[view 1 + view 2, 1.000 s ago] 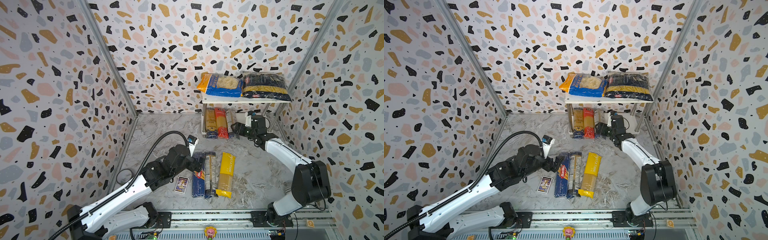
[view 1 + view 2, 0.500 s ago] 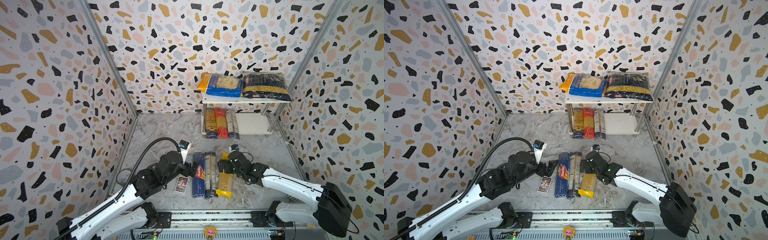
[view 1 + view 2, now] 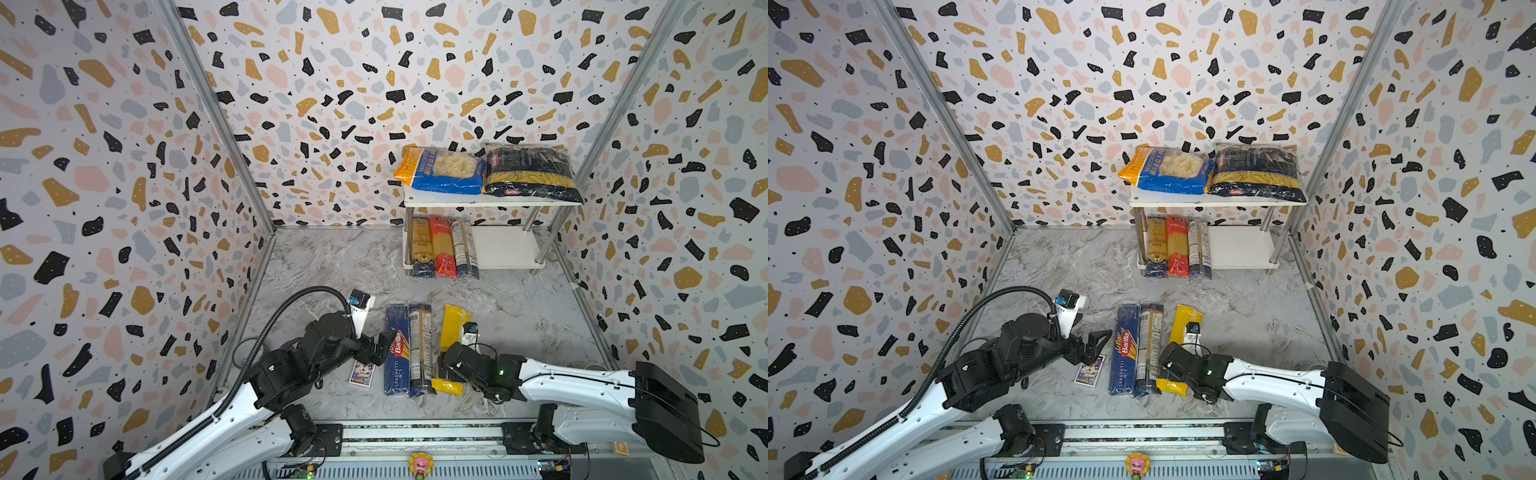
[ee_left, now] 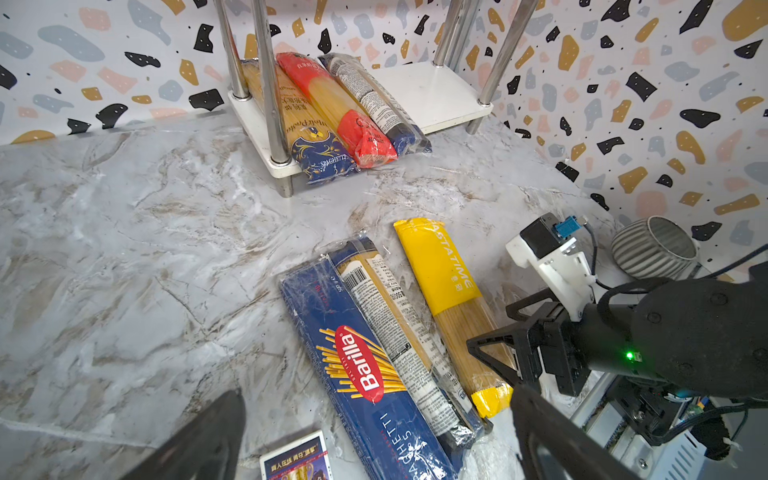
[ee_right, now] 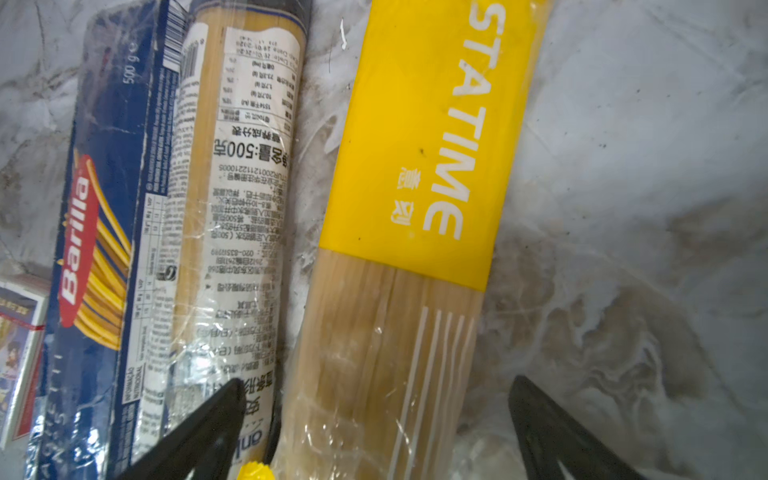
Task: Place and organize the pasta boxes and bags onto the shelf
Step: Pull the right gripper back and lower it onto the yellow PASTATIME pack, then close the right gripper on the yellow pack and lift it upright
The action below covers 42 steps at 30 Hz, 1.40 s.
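Note:
Next I will move my right gripper down a little over the clear near half of the yellow spaghetti pack and close, since that part of the pack lies below the gripper's open fingers.
The white shelf [image 3: 490, 202] stands at the back right. Its top board carries a blue-orange bag [image 3: 440, 170] and a navy penne bag [image 3: 530, 174]. Three spaghetti packs [image 3: 442, 247] lie side by side on the left of its lower board [image 3: 505, 247]. On the floor lie a blue Barilla box [image 3: 397, 353], a clear labelled pack [image 3: 419, 345] and a yellow pack [image 3: 455, 328]. My left gripper [image 3: 380, 347] [image 4: 378, 415] hovers open at the Barilla box's left edge. My right gripper [image 5: 376, 399] [image 4: 494, 328] is open low over the yellow pack [image 5: 415, 166], straddling its near end.
A small picture card [image 3: 362, 372] lies on the floor left of the Barilla box, under my left gripper. A grey ribbed roll [image 4: 654, 247] sits by the right wall behind my right arm. The right half of the shelf's lower board is bare.
My right arm left the shelf, where a third spaghetti pack now lies, and swung forward to the yellow pack on the floor, jaws wide. My left arm barely shifted.

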Each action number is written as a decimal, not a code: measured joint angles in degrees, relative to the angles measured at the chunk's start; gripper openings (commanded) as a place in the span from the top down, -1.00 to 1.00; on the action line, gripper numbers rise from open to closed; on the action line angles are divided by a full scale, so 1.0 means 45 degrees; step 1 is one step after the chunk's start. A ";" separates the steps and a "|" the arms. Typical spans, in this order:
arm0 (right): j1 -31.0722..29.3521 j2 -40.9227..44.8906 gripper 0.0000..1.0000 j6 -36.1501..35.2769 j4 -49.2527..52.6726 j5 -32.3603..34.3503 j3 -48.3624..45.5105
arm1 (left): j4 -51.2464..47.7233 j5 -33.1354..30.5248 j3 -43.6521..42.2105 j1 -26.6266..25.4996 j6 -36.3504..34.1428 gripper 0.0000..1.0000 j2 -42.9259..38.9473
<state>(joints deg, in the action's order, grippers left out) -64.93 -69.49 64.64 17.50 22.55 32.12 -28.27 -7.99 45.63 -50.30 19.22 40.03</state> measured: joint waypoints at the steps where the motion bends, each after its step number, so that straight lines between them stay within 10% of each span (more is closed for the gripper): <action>1: -0.0063 -0.0117 -0.98 0.0141 -0.0019 0.0024 -0.0010 | -0.0019 0.0005 -0.0039 0.0000 0.0034 -0.99 -0.0121; 17: -0.0233 -0.2769 -0.93 0.0146 -0.0903 0.0583 0.0539 | -0.0049 0.0588 -0.0063 0.0000 0.0306 -0.99 0.0151; 30: 0.0214 -0.3026 0.11 0.0121 -0.1258 0.0704 0.0510 | 0.0325 0.0665 -0.0136 0.0000 0.0296 -0.99 0.1088; 42: 0.1569 -0.0568 0.59 -0.1394 -0.1860 -0.0641 -0.1010 | 0.0699 0.0622 -0.0102 0.0000 0.0248 -0.99 0.2210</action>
<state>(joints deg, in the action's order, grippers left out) -57.87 -72.05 58.37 9.13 19.66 27.57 -25.12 -5.19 45.17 -50.30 20.34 49.98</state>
